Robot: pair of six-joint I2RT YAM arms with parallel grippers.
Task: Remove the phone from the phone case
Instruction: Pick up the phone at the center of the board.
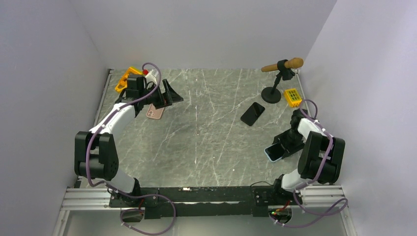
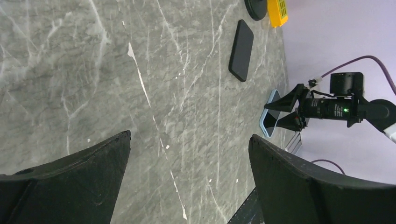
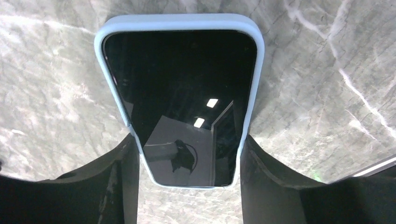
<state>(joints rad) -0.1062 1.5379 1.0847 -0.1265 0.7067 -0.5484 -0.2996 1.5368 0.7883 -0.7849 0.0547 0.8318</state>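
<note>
Next I will move my left gripper toward the right in the top view onto the case's rim, as my right gripper holds the cased phone by the middle of its long sides and leaves its ends free.
A phone with a dark screen sits in a light blue case [image 3: 180, 98] at the right side of the table, and shows in the top view [image 1: 274, 151] and the left wrist view [image 2: 270, 114]. My right gripper [image 3: 189, 142] is shut on the middle of the cased phone, one finger on each long side, low over the table; it also shows from above [image 1: 284, 145]. My left gripper [image 1: 169, 96] is open and empty, raised at the far left, its fingers wide apart [image 2: 190, 135].
A bare black phone [image 1: 252, 113] lies face up right of centre. A pink phone-shaped item [image 1: 155, 112] lies under the left arm. A microphone on a stand [image 1: 282, 66] and a yellow block [image 1: 293, 97] are at the back right. An orange-yellow object [image 1: 125, 78] is at the back left.
</note>
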